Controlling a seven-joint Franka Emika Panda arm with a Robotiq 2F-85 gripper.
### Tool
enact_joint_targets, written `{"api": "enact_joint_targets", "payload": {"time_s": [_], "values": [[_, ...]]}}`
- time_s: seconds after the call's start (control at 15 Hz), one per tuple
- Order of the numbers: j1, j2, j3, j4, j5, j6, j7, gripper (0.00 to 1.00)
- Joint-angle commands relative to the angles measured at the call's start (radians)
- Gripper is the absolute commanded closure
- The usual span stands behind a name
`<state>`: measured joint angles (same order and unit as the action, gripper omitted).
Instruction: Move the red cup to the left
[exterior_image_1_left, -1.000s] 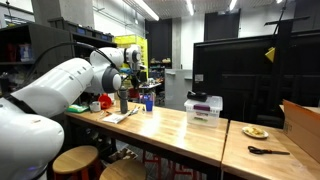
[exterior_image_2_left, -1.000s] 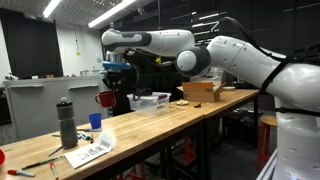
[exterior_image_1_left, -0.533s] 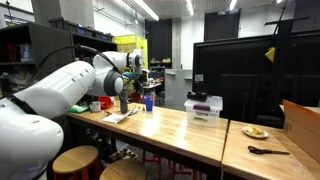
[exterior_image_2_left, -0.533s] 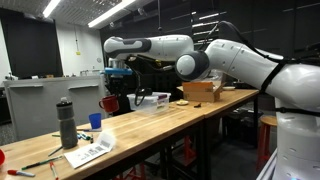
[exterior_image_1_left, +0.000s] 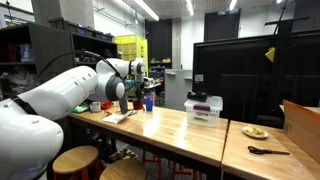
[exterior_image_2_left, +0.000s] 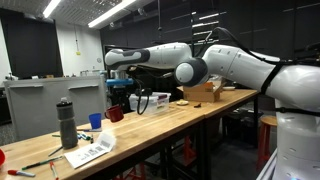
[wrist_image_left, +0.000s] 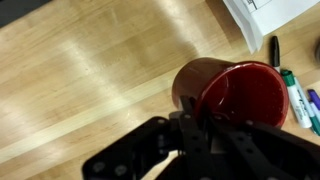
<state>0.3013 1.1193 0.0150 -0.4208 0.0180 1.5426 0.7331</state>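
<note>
The robot's gripper will carry the cup away from the paper sheet and pens, over the bare wood beside them, and let go of the cup's rim where the tabletop is clear.
The red cup (wrist_image_left: 238, 92) is a small dark red cylinder seen from above in the wrist view, its opening towards the camera. My gripper (wrist_image_left: 190, 120) is shut on the cup's rim, one finger inside the wall and one outside. In an exterior view the gripper (exterior_image_2_left: 119, 101) holds the red cup (exterior_image_2_left: 113, 114) low over the wooden table (exterior_image_2_left: 160, 130). The cup hangs in the air above the table. In an exterior view the gripper (exterior_image_1_left: 137, 96) hangs over the table's far end, and the red cup is plain to see there, beside the blue cup.
A dark bottle (exterior_image_2_left: 67, 122), a blue cup (exterior_image_2_left: 95, 120) and papers (exterior_image_2_left: 90, 151) stand near the cup. Pens (wrist_image_left: 292, 92) and a paper sheet (wrist_image_left: 268, 14) lie beside it. A white storage box (exterior_image_1_left: 203, 110), a plate (exterior_image_1_left: 255, 131) and a cardboard box (exterior_image_2_left: 200, 92) are farther along.
The arm has come down with the red cup in the gripper, from well above the table to nearer its surface, with the cup still clear of it. The gripper stayed shut.
</note>
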Motion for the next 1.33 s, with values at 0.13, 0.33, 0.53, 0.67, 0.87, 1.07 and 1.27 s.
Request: {"api": "enact_joint_targets", "payload": {"time_s": [0.13,0.33,0.53,0.67,0.87,1.07,1.27], "values": [[-0.003,0.008,-0.028,-0.03,-0.016,-0.008,0.042,0.98],[-0.003,0.014,-0.039,-0.03,-0.017,-0.013,0.048,0.98],[-0.002,0.018,-0.048,-0.031,-0.018,-0.02,0.052,0.98],[-0.001,0.02,-0.054,-0.035,-0.021,-0.028,0.045,0.98],[-0.015,0.101,-0.039,0.096,-0.016,-0.081,0.029,0.91],[-0.01,0.064,-0.045,0.027,-0.016,-0.053,0.029,0.91],[-0.01,0.066,-0.045,0.032,-0.016,-0.054,0.029,0.91]]}}
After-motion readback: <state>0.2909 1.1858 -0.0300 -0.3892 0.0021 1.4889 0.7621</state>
